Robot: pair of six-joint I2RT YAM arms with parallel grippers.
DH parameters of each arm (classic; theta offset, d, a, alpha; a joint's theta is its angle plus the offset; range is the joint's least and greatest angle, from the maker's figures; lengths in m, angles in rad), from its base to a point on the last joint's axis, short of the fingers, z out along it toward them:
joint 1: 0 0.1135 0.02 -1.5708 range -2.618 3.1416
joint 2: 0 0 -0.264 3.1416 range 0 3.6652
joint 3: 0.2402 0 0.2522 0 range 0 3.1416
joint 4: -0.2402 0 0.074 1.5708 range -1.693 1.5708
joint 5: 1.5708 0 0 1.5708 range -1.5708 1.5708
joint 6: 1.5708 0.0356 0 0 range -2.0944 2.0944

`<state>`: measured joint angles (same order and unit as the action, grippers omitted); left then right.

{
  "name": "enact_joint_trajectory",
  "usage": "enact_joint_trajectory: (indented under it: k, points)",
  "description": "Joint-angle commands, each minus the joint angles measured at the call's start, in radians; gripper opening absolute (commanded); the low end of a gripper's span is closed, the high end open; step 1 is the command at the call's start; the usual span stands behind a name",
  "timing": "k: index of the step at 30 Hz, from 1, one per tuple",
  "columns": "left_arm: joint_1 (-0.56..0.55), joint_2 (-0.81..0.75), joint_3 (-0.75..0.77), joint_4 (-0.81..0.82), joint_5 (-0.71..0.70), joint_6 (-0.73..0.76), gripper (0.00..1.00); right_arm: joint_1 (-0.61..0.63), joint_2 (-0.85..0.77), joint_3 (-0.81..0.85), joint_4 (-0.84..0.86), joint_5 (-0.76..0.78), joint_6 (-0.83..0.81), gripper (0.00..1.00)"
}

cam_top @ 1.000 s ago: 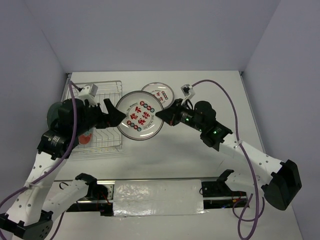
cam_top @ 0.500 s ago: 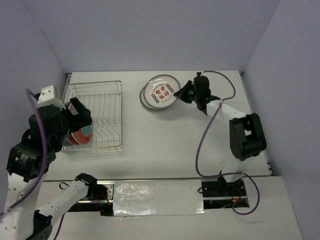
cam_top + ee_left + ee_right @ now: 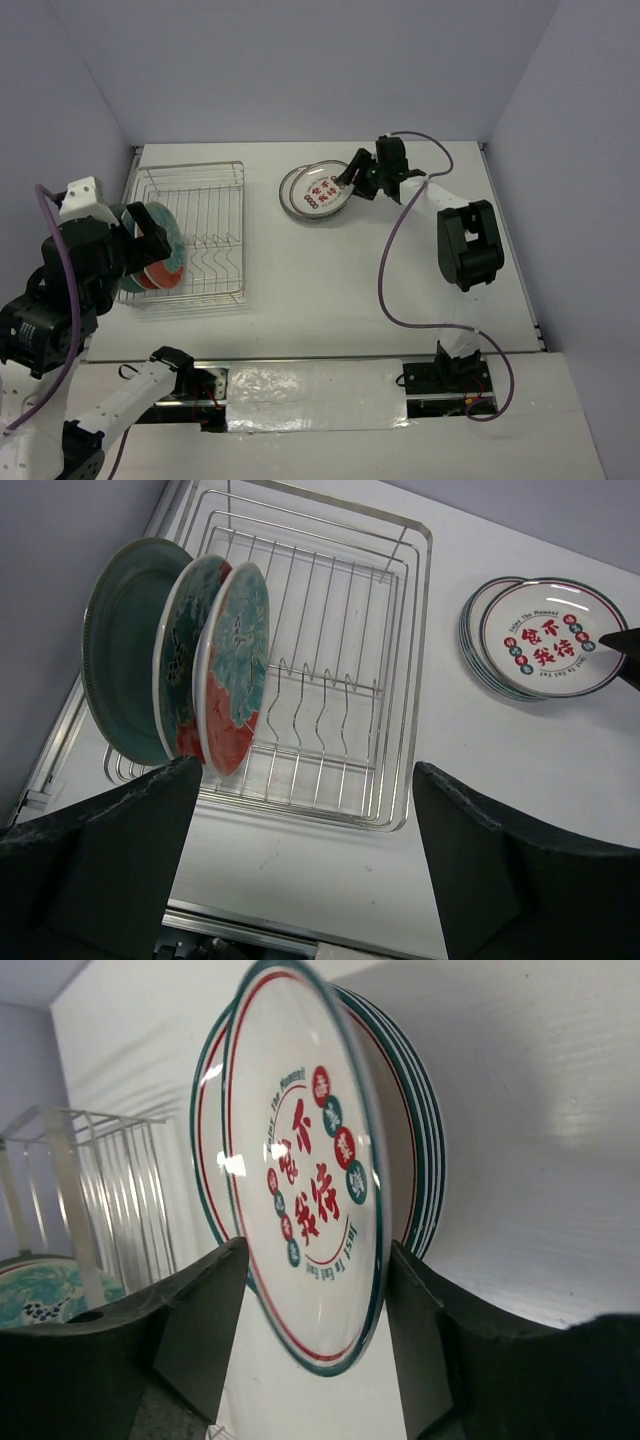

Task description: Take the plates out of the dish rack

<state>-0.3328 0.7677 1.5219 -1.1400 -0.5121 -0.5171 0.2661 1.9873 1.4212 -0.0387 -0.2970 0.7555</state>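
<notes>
Next, my left gripper lowers its fingers outward over the end floral plate's upper rim (image 3: pixel 199 683). The plate stands below and outward, reachable beside the dish rack's bare wires.
The silver wire dish rack (image 3: pixel 215 215) stands at the left and holds three upright plates at its left end: a dark teal plate (image 3: pixel 120 650) and two floral plates (image 3: pixel 240 655). A stack of white plates (image 3: pixel 318 192) with red characters lies on the table to the rack's right. My right gripper (image 3: pixel 352 180) is at the stack's right edge. Its jaws stand open around the rim of the tilted top white plate (image 3: pixel 300 1170), with a gap at the left finger (image 3: pixel 200 1310). My left gripper (image 3: pixel 300 860) hangs open and empty above the rack's near left corner.
The rack (image 3: pixel 340 610) has bare divider prongs (image 3: pixel 320 695) across its middle and right. Grey walls close in the left, back and right of the white table (image 3: pixel 330 280). The right arm's purple cable (image 3: pixel 395 250) loops over the table.
My right arm carried the white plate from the table's middle to the stack at the back and opened its jaws. My left arm drew back to the rack's left side.
</notes>
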Motion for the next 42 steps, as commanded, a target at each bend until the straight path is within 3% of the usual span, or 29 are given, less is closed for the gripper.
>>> enact_joint_trajectory:
  k: [1,4,7,14,19,24,30,34,42]
  points:
    - [-0.002,0.002,-0.026,0.023,0.001,0.031,0.99,0.036,0.013,0.126,-0.139,0.048,-0.099,0.64]
    - [-0.002,0.008,-0.058,0.031,-0.008,0.026,0.99,0.099,0.085,0.283,-0.402,0.172,-0.209,0.69]
    - [-0.002,0.024,-0.074,0.025,-0.008,0.026,1.0,0.142,0.172,0.418,-0.547,0.249,-0.266,0.75]
    - [-0.002,0.059,-0.057,-0.02,-0.061,0.038,1.0,0.148,0.206,0.466,-0.645,0.35,-0.318,0.76]
    - [-0.002,0.082,-0.107,-0.004,-0.135,0.016,0.99,0.15,0.111,0.394,-0.649,0.498,-0.343,0.77]
    - [-0.002,0.117,-0.186,0.049,-0.235,-0.021,1.0,0.174,-0.076,0.271,-0.578,0.53,-0.358,0.77]
    - [0.052,0.203,-0.209,0.111,-0.287,0.008,0.98,0.245,-0.313,0.063,-0.431,0.4,-0.384,0.77]
    - [0.222,0.266,-0.239,0.216,-0.175,0.101,0.84,0.269,-0.496,-0.132,-0.328,0.309,-0.355,0.77]
    - [0.255,0.441,-0.227,0.25,-0.144,0.088,0.79,0.291,-0.665,-0.335,-0.215,0.231,-0.324,0.77]
